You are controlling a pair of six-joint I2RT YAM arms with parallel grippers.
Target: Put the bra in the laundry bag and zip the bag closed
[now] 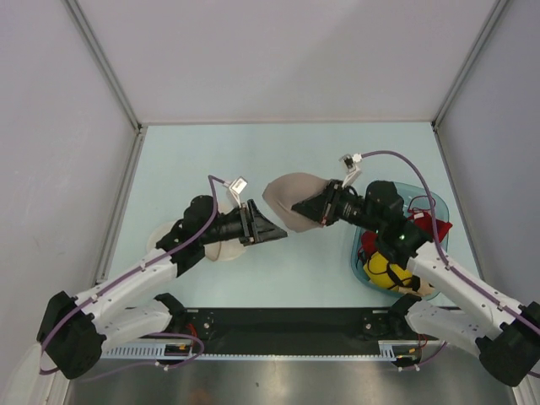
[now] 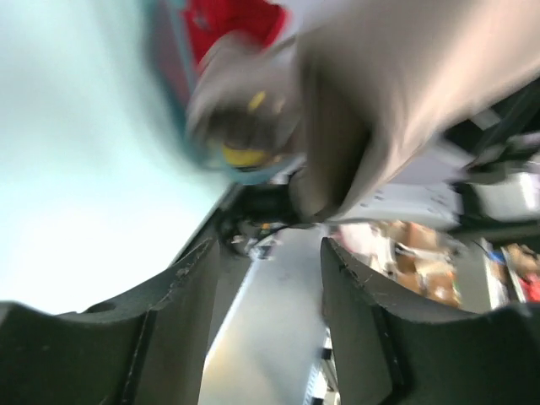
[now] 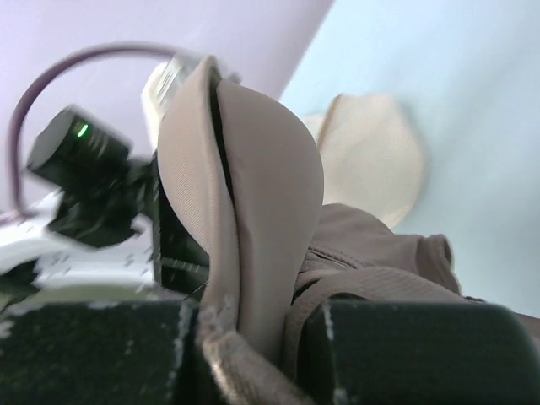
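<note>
My right gripper next lowers the folded bra onto the bare tabletop between the laundry bag [image 1: 226, 250] and the teal basket for release, since that part's clear.
The taupe bra [image 1: 291, 194] hangs above the middle of the table, folded cup against cup. My right gripper [image 1: 297, 211] is shut on its lower edge; in the right wrist view the fabric [image 3: 253, 194] is pinched between the jaws of the gripper [image 3: 253, 325]. My left gripper [image 1: 275, 229] stands open just left of it, holding nothing. The left wrist view shows the blurred bra [image 2: 396, 93] ahead of the empty gripper [image 2: 270, 257]. A cream laundry bag [image 1: 226, 250] lies flat under the left arm, and appears behind the taupe bra as a pale disc [image 3: 371, 156].
A translucent teal basket [image 1: 354, 251] sits at the right, under the right arm. It holds a red bra [image 1: 432, 224] and a yellow-and-black garment [image 1: 384, 272]. Grey walls close off the table at the back and both sides.
</note>
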